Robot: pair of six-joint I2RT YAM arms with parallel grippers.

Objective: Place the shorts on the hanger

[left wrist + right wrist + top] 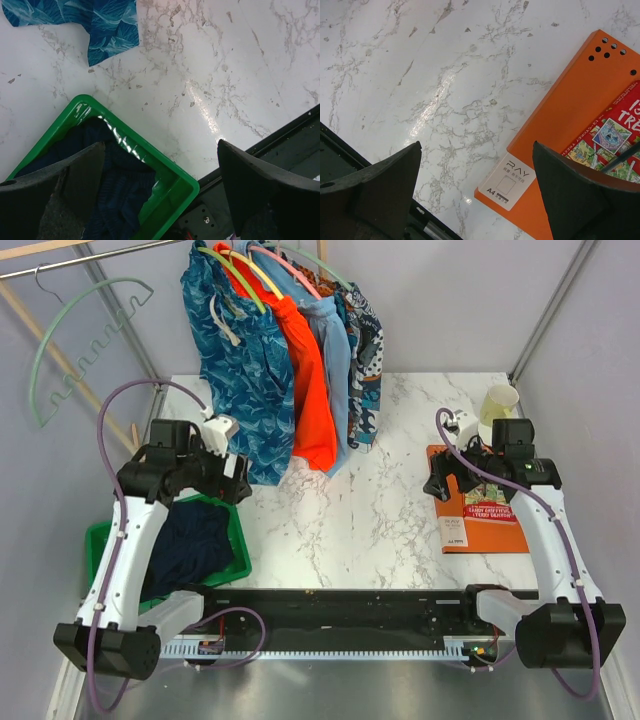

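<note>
I need to move my left gripper to the left in the top view next and lower it into the green bin onto the navy shorts, because they lie crumpled there.
The dark navy shorts lie crumpled in a green bin at the table's left front; they also show in the left wrist view. The pale mint-green hanger hangs empty on the rail at the far left. My left gripper is open and empty above the bin's far right corner, its fingers spread wide. My right gripper is open and empty above the left edge of an orange folder.
Teal patterned shorts, bright orange shorts and other garments hang on a yellow-green hanger and a pink hanger at the back centre. A pale cup stands at the back right. A black rail runs along the near edge.
</note>
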